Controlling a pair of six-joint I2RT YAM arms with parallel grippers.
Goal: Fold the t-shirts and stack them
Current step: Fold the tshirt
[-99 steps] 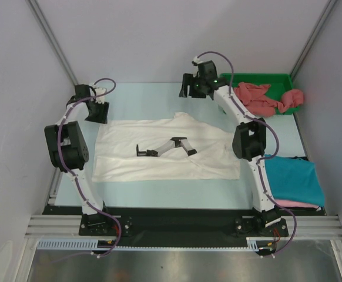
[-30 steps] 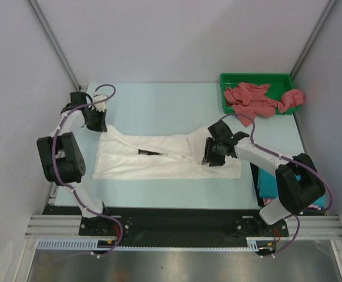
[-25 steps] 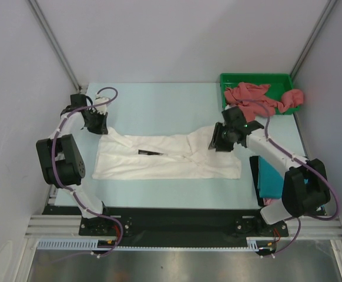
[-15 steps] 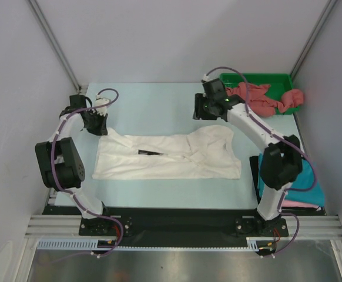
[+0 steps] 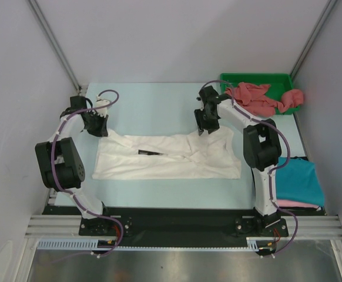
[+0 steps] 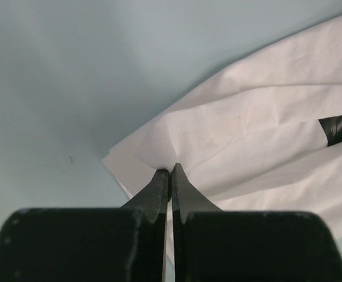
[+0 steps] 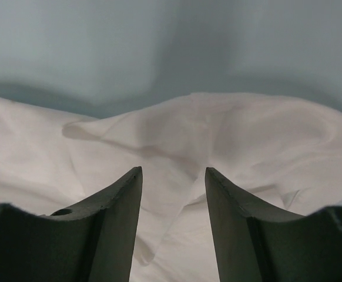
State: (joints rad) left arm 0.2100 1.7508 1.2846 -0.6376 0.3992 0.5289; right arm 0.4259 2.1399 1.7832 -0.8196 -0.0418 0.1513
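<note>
My right gripper will next move down onto the raised fold just inside the white t-shirt's wrinkled far edge.
A white t-shirt (image 5: 165, 157) lies folded into a long band across the middle of the table. My left gripper (image 5: 97, 128) is at its far left corner, shut on a pinch of the white cloth (image 6: 265, 117); in the left wrist view the gripper (image 6: 171, 170) has the fold caught between its tips. My right gripper (image 5: 204, 129) hangs open just above the rumpled far right edge of the shirt (image 7: 230, 135); the right wrist view shows nothing between this gripper's (image 7: 174, 173) fingers.
A green tray (image 5: 256, 76) at the far right holds dusty red t-shirts (image 5: 254, 98), one draped over its right rim. A folded teal t-shirt (image 5: 297, 179) lies on a pink one (image 5: 300, 204) at the near right. Grey walls close in both sides.
The right arm has swung from the shirt's right middle to its far edge, and its jaws have narrowed. The left gripper has shut on the corner.
</note>
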